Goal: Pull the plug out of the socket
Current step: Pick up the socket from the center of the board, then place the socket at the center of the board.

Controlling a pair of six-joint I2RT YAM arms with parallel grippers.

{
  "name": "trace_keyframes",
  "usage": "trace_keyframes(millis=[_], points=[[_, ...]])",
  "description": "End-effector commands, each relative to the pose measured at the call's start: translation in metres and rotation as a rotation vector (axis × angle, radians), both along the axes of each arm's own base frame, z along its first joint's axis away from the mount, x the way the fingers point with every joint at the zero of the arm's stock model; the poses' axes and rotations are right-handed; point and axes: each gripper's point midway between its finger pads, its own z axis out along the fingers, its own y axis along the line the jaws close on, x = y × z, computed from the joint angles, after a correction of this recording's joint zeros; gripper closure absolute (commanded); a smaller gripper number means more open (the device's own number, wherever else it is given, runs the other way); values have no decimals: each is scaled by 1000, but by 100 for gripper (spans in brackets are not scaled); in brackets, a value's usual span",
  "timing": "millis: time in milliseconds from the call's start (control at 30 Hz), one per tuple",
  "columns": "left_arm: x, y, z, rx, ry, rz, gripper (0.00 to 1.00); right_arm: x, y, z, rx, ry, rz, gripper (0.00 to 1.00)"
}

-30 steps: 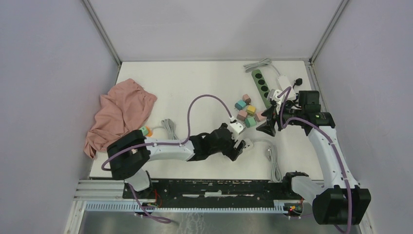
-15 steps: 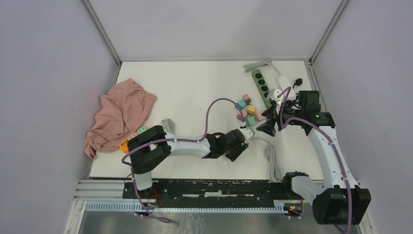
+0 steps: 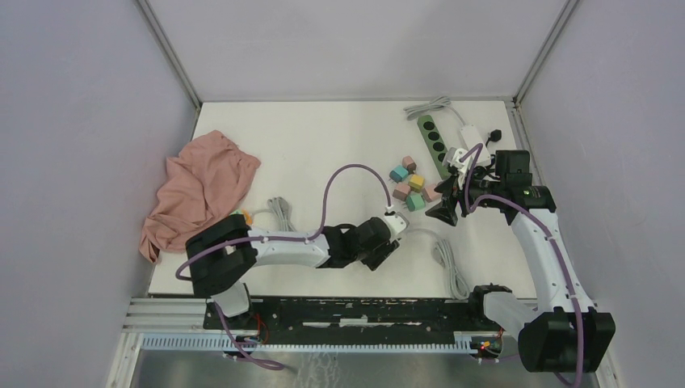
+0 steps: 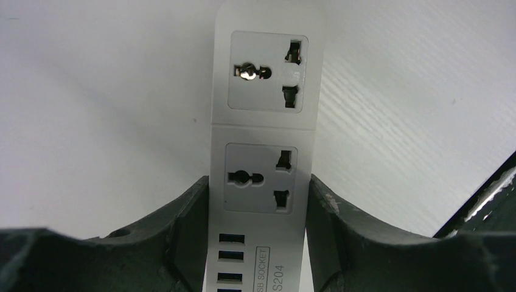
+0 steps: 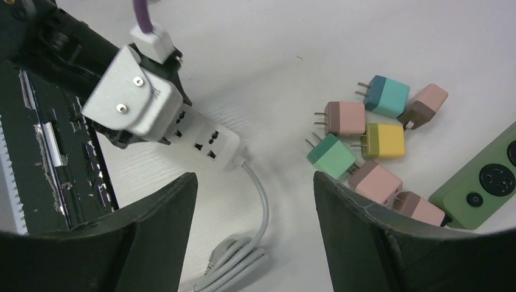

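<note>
I need to move my left gripper outward and left in the top view, onto the tabletop [image 3: 290,162] beside the pink cloth, and release the power strip, as its sockets are empty.
My left gripper [image 3: 384,242] is shut on a white power strip [image 4: 264,73], its fingers pressed on both long sides near the USB ports. The two sockets that show in the left wrist view are empty. The strip also shows in the right wrist view [image 5: 210,139], held up off the table by my left gripper with its grey cord trailing off. My right gripper [image 3: 447,212] is open and empty, hovering above the table to the right of the strip. Several loose coloured plugs [image 3: 412,184] lie beside it and show in the right wrist view [image 5: 356,143].
A green power strip [image 3: 432,144] lies at the back right, with white adapters by it. The white strip's grey cord is coiled [image 3: 448,259] near the front. A pink cloth [image 3: 202,190] lies at the left, with another grey cable [image 3: 279,212] beside it.
My left arm has shifted and its wrist has drawn back a little to the left, and its gripper has closed on the white strip. The right arm has not moved.
</note>
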Motion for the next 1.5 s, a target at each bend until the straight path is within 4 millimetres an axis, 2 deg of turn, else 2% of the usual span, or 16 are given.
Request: trace_keyframes(millis=[0,433,767,1000,1467], points=[[20,4,49,-107,-178,22,97,6,-1,8,0,-35,-5,24],[51,60,82,-117,-361,210,97,8,-3,7,-1,-30,-15,24],[85,109,98,-275,-343,379,97,8,-3,6,1,-26,-15,24],[116,147,105,-377,-331,536,97,9,-3,6,2,-26,-17,23],[173,193,91,-471,-288,803,97,8,-3,6,2,-27,-18,23]])
